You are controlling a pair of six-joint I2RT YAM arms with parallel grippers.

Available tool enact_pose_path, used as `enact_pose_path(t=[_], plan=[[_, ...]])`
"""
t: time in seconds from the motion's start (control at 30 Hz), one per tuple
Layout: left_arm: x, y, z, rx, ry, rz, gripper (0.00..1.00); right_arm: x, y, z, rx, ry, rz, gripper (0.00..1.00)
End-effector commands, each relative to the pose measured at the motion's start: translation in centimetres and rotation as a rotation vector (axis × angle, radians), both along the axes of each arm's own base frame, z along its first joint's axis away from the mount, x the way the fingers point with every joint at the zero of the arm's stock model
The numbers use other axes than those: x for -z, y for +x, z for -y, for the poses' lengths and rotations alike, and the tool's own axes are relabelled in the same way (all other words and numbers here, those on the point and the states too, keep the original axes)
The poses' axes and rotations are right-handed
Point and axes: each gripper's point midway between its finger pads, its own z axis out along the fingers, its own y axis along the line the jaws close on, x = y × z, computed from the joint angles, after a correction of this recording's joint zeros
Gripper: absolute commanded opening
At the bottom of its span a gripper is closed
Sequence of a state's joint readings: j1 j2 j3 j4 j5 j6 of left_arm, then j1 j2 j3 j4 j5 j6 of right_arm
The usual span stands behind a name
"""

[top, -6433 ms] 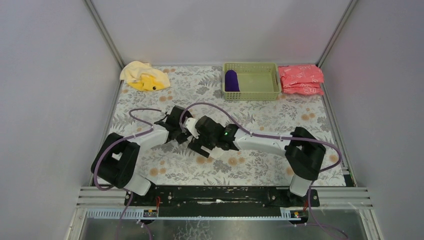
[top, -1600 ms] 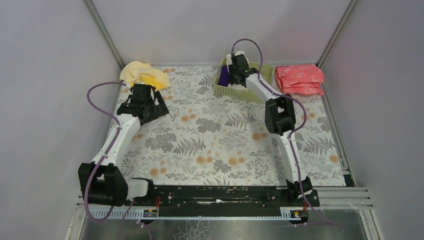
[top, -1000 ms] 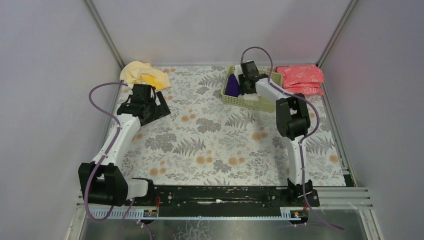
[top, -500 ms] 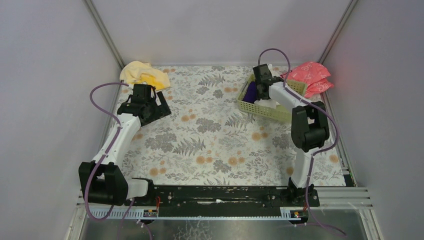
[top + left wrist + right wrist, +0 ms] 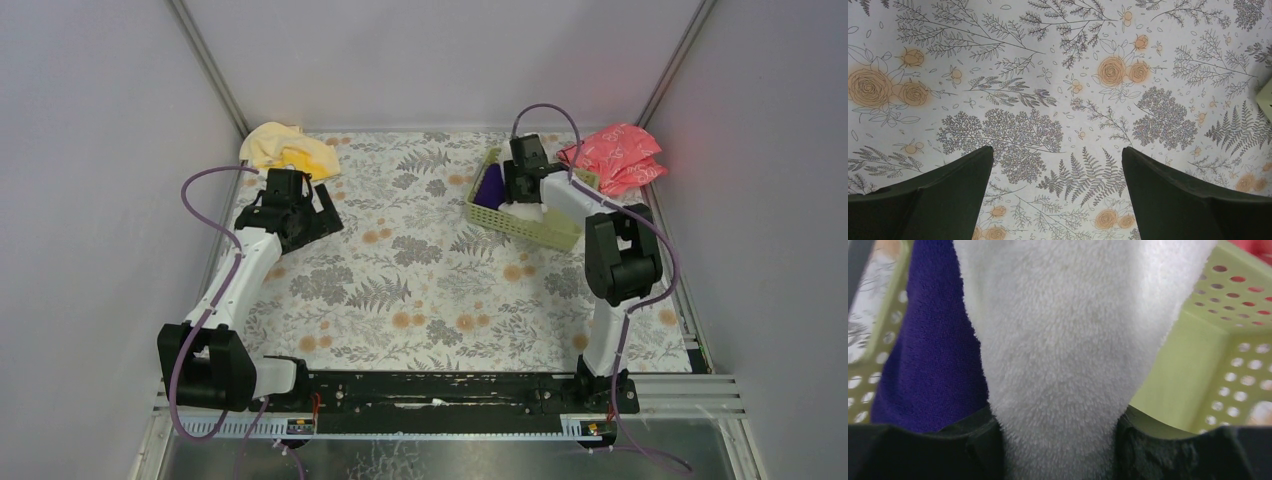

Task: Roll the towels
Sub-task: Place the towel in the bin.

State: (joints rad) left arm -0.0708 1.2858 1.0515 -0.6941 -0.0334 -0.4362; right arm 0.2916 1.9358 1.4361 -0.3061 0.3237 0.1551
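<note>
The white towel [image 5: 1063, 340] still hangs inside the basket beside the dark purple towel, so I should move my right gripper down and over toward the purple towel's roll.
A rolled white towel [image 5: 1063, 340] fills the right wrist view, and my right gripper [image 5: 1058, 425] is shut on it, one finger on each side. It hangs inside the light green basket [image 5: 520, 228], next to the rolled dark purple towel [image 5: 490, 187] [image 5: 930, 350]. The pale yellow towel [image 5: 290, 150] lies crumpled in the far left corner. My left gripper [image 5: 305, 218] hovers just in front of it, open, with only the floral cloth between its fingers [image 5: 963, 175].
The basket stands skewed at the far right and presses against the pink-red packets [image 5: 612, 158], which are tilted up at the right wall. Grey walls close in the table on three sides. A floral cloth [image 5: 420, 280] covers the table.
The right gripper, still holding the white towel, swung right and then slightly back left. The basket turned and slid right with it and pushed up the pink packets. The left arm rose and swung left towards the yellow towel.
</note>
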Motion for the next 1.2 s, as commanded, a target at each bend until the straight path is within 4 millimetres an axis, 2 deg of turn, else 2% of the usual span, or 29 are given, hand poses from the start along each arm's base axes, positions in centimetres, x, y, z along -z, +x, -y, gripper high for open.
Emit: enact_pose_path(t=[0.0,0.03,0.1,0.23,0.4,0.43,0.47,0.57,0.7,0.83,1.03,1.1,1.17], plan=[[-0.2,0.2,-0.2,0.004,0.000,0.024,1.00,1.3,1.1,-6.9,-0.256,0.184,-0.005,0.07],[-0.2,0.2,-0.2,0.006,0.000,0.024,1.00,1.5,1.1,-6.5,-0.229,0.156,-0.013,0.07],[-0.2,0.2,-0.2,0.004,0.000,0.022,1.00,1.2,1.2,-4.4,-0.087,0.069,0.000,0.05],[-0.1,0.3,0.1,-0.008,-0.021,0.019,1.00,-0.7,0.9,-1.6,0.096,-0.006,0.071,0.05],[-0.5,1.1,3.7,0.053,-0.146,0.014,0.98,-0.9,0.2,-1.7,0.172,0.044,0.059,0.07],[-0.6,1.3,4.4,0.066,-0.157,0.013,0.98,-0.8,0.1,-1.8,0.181,0.056,0.053,0.06],[-0.9,1.4,5.0,0.078,-0.170,0.017,0.98,-0.8,0.0,-2.0,0.190,0.069,0.051,0.01],[-1.3,1.4,5.6,0.093,-0.178,0.027,0.98,-0.8,0.0,-2.1,0.212,0.101,0.069,0.00],[-1.1,1.3,5.0,0.092,-0.140,0.026,0.98,0.8,-0.1,-2.3,0.260,0.124,0.050,0.03],[-0.3,0.9,4.6,0.083,-0.118,0.012,0.98,4.0,-0.5,-2.1,0.359,0.146,0.006,0.02],[0.6,0.5,3.9,0.065,-0.090,-0.007,0.98,8.3,-1.0,-2.2,0.432,0.181,-0.082,0.10],[0.5,0.5,4.0,0.065,-0.093,-0.003,0.99,8.7,-1.1,-2.6,0.424,0.202,-0.113,0.16],[0.4,0.4,3.9,0.065,-0.091,0.001,0.99,7.8,-0.9,-3.0,0.408,0.224,-0.104,0.25]])
